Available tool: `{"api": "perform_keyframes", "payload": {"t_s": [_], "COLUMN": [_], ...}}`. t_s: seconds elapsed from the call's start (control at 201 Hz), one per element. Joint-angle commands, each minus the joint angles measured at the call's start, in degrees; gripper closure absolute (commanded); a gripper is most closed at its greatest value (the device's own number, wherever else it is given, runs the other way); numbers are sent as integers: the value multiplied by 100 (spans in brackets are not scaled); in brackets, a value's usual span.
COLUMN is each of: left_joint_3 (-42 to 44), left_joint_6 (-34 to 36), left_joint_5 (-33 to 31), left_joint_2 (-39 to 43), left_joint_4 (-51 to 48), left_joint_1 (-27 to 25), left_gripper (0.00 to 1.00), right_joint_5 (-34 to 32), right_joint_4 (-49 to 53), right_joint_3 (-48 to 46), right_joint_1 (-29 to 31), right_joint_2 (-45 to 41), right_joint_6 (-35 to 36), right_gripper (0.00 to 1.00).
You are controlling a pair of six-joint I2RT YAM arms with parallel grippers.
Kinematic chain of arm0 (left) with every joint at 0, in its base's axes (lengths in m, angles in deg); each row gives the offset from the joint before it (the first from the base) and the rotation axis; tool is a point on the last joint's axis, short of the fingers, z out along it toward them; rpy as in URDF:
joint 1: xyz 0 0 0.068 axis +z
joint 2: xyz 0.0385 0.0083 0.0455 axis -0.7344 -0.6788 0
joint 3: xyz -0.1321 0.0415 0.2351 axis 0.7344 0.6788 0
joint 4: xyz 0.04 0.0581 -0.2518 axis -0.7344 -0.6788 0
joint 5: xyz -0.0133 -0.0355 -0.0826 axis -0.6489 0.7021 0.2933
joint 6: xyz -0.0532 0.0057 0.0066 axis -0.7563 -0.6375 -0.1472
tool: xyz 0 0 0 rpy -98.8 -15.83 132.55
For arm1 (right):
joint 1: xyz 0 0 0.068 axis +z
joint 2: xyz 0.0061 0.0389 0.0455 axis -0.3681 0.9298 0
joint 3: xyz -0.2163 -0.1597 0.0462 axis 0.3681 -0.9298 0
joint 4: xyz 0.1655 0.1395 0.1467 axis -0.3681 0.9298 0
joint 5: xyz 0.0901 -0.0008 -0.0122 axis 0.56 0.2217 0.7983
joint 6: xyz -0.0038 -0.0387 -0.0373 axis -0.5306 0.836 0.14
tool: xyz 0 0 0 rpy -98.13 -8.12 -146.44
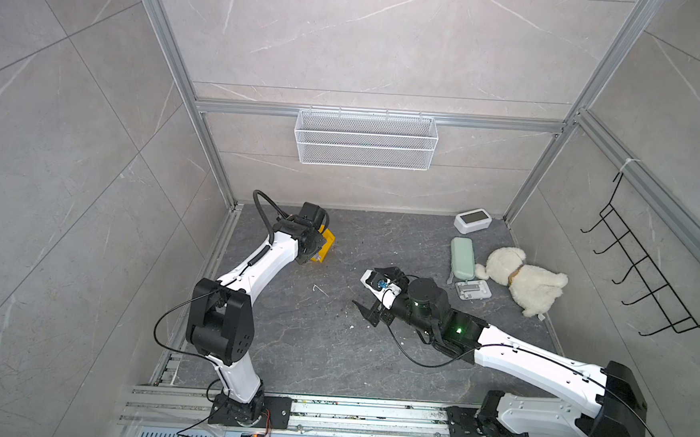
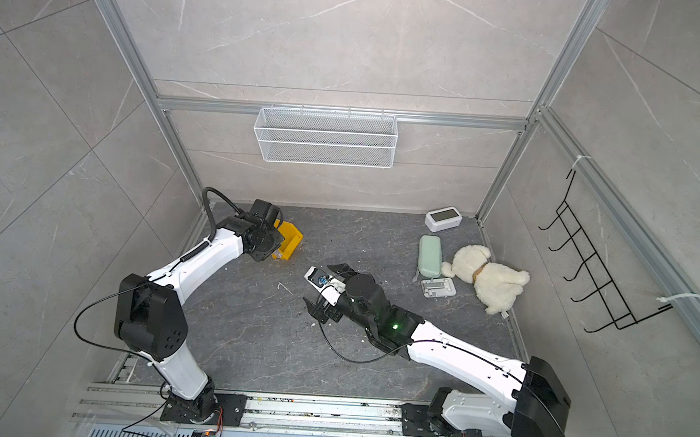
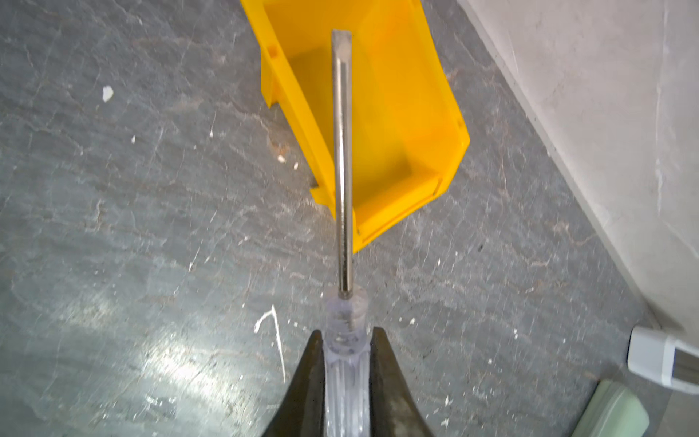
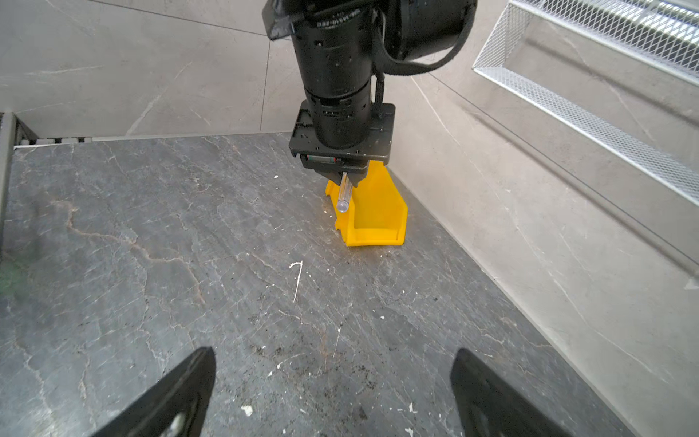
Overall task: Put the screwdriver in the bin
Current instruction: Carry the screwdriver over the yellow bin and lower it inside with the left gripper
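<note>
My left gripper moves outward, lowers and releases the screwdriver's handle next, since the yellow bin's inside lies outward and below, only the screwdriver's stem reaching over it.
My left gripper (image 3: 347,335) is shut on the clear handle of the screwdriver (image 3: 342,151). Its slim metal shaft points away from the jaws, with the flat tip over the inside of the yellow bin (image 3: 416,125). In the right wrist view the left gripper (image 4: 342,178) hangs just above the bin (image 4: 378,223), and the handle's end sticks out toward the camera. The bin (image 1: 327,243) stands at the back left of the floor in both top views, partly hidden by the left wrist. My right gripper (image 4: 333,359) is open and empty, low over the middle of the floor (image 1: 364,288).
A small white bent scrap (image 1: 320,289) lies between the bin and the right gripper. At the back right are a plush dog (image 1: 523,280), a green case (image 1: 462,257) and two small white devices (image 1: 472,220). A white mesh basket (image 1: 365,139) hangs on the back wall and a black wire rack (image 1: 644,279) on the right wall.
</note>
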Motion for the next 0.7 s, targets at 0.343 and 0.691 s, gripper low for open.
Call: {"api": "perform_keyframes", "payload": {"t_s": [0.343,0.691], "left_joint_3": [-1501,-2222], "left_joint_6": [297,249], "left_joint_5": [332,490], "left_joint_2": [-1555,-2465], "left_joint_4": [77,-105], "left_joint_1": [616,661], "left_gripper": [99,99], "right_joint_5": [31,110], "right_joint_4": [-262,-82], "right_joint_3": [406,268], "right_joint_1": [33,36], "right_joint_2": [147,-109], "right_joint_6": [-74,-196], "right_gripper": [1,1]}}
